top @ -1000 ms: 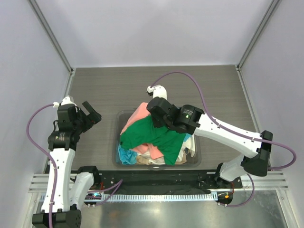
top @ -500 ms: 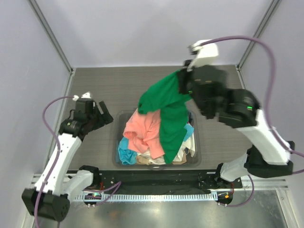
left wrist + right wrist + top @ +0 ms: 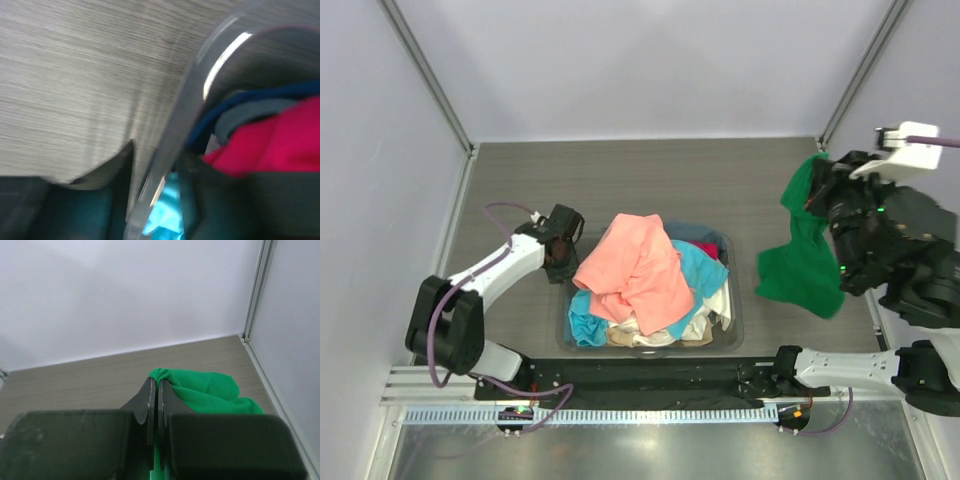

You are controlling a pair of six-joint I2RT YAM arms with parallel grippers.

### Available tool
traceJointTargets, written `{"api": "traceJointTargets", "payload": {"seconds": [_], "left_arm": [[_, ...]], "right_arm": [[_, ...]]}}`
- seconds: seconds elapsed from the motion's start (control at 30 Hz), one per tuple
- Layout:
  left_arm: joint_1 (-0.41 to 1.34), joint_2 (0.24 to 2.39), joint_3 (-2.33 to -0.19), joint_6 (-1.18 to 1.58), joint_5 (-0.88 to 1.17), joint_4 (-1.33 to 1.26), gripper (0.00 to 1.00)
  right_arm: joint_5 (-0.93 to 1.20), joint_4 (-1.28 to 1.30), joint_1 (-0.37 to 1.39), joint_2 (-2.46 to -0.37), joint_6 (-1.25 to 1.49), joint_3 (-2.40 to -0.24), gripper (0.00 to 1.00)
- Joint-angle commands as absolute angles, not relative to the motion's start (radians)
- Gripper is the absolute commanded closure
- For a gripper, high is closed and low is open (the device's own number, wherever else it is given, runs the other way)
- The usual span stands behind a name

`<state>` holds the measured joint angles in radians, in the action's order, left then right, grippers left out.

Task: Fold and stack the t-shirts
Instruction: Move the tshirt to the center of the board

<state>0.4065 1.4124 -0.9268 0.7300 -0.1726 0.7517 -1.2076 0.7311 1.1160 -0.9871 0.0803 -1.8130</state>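
The bright green t-shirt (image 3: pixel 800 270) is hanging in the air, so my right gripper will next bring it down to the left in the top view toward the table's middle and release it.
The bright green t-shirt (image 3: pixel 800 270) hangs in the air to the right of the bin, bunched at its top where my right gripper (image 3: pixel 820 188) is shut on it. In the right wrist view the fingers (image 3: pixel 155 385) pinch a fold of the green cloth (image 3: pixel 210 390). The grey translucent bin (image 3: pixel 566 300) holds a salmon-pink t-shirt (image 3: pixel 630 270) on top of light blue (image 3: pixel 695 270), cream (image 3: pixel 720 300) and red (image 3: pixel 705 247) ones. My left gripper (image 3: pixel 560 255) is at the bin's left rim; its fingers (image 3: pixel 155 200) straddle the bin wall (image 3: pixel 190 100) closely, in a blurred view.
The bin stands in the middle of the grey wood-grain table (image 3: pixel 620 180). White walls with metal corner posts (image 3: pixel 850 80) close the table at the back and sides. A black rail (image 3: pixel 640 375) runs along the near edge.
My right arm has swung the green t-shirt up out of the bin and over to the right. My left gripper has come down to the bin's left rim and narrowed around its wall.
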Motion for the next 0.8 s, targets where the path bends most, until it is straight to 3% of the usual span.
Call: {"api": "traceJointTargets", "payload": {"seconds": [0.0,0.03,0.07,0.1,0.27,0.5,0.77], "left_arm": [[0.413,1.465,-0.946,0.776,-0.184,0.696,0.67],[0.413,1.479,-0.962,0.781,-0.196,0.698,0.74],[0.413,1.488,-0.975,0.782,-0.207,0.701,0.91],[0.411,1.514,-0.991,0.79,-0.242,0.712,1.0],[0.341,1.568,-1.11,0.827,-0.336,0.827,1.0],[-0.083,1.571,-1.12,0.844,-0.186,0.752,1.0],[-0.33,1.65,-1.272,0.919,-0.158,0.732,1.0]], "right_arm": [[-1.238,0.698,1.118,-0.959,0.097,-1.728,0.99],[-1.238,0.698,1.118,-0.948,0.109,-1.714,0.99],[-1.238,0.698,1.118,-0.937,0.113,-1.7,0.99],[-1.238,0.698,1.118,-0.93,0.118,-1.677,0.99],[-1.224,0.698,1.118,-0.902,0.146,-1.634,0.99],[-1.164,0.696,1.118,-0.911,0.207,-1.562,0.99],[-1.077,0.696,1.117,-0.972,0.275,-1.482,0.99]]}}
